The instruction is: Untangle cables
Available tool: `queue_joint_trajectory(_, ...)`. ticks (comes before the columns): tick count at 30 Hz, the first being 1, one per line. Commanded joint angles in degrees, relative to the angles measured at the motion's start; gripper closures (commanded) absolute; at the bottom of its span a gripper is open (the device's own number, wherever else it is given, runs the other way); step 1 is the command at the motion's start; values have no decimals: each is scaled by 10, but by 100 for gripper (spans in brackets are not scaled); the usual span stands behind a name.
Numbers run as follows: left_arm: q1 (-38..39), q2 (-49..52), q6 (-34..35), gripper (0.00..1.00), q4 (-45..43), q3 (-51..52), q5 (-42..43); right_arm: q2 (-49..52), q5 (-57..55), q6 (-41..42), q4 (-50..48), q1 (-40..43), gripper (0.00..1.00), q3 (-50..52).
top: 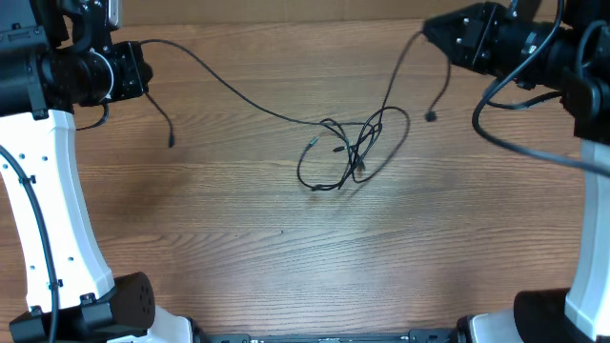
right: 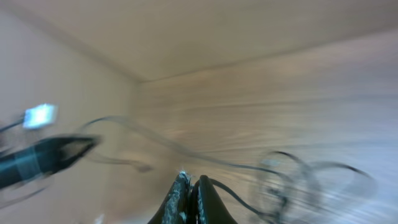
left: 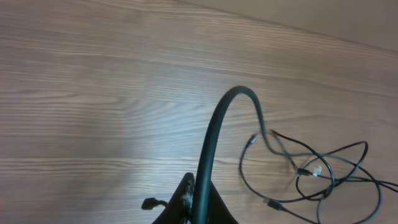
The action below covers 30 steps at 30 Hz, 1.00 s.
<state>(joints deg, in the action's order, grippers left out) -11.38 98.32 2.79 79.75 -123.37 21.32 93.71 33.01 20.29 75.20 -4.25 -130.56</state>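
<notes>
The robot will next lower the cable in its right gripper onto the bare wood (top: 456, 101) beside the tangle below and let go of it, since the cable's plug hangs clear of the loops.
A tangle of thin black cables (top: 348, 152) lies looped together in the middle of the wooden table. My left gripper (top: 145, 57), raised at the far left, is shut on one cable (top: 229, 90) that runs in a slack curve to the tangle; its short free end hangs to a plug (top: 172, 142). In the left wrist view the jaws (left: 198, 200) pinch this cable (left: 214, 130), and the tangle (left: 323, 174) lies to the right. My right gripper (top: 426, 30), at the far right, is shut on another cable (top: 400, 71) with a dangling plug (top: 431, 116). The blurred right wrist view shows its jaws (right: 189, 186) closed on that cable.
White arm bases stand at the left (top: 52, 219) and right (top: 591, 238) table edges. A thick black robot cable (top: 505, 114) loops beside the right arm. The table's far edge meets a pale wall (left: 348, 18).
</notes>
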Motion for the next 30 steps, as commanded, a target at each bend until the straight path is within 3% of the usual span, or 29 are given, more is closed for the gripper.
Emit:
queue_joint_trajectory(1,-7,-2,29,96,-3,-5,-137,31,-150,-22,30,36,96,-15)
queue_joint_trajectory(9,-16,-10,73,96,-35,-5,-235,121,-166,-34,70,58,96,-15)
queue_joint_trajectory(10,-16,-17,106,96,-47,-5,-216,140,-131,-48,66,49,96,-15)
queue_joint_trajectory(11,-23,-27,116,96,-68,-7,-122,156,-108,-56,63,40,96,-15)
queue_joint_trajectory(14,-23,-47,95,96,-106,-16,3,183,-106,-56,59,28,96,-15)
queue_joint_trajectory(22,-25,-95,111,96,-120,-123,118,240,-91,-47,43,59,96,-15)
queue_joint_trajectory(24,-25,-98,129,96,-149,-147,181,250,-85,-50,35,66,87,-15)
queue_joint_trajectory(25,-25,-99,148,96,-174,-155,218,254,-66,-70,31,66,59,-15)
queue_joint_trajectory(26,-25,-98,177,96,-209,-159,255,254,-43,-91,31,66,42,-15)
queue_joint_trajectory(27,-25,-98,214,96,-255,-159,292,254,-9,-116,31,66,19,-15)
queue_joint_trajectory(30,-25,-91,288,96,-356,-159,346,249,67,-155,38,62,1,-15)
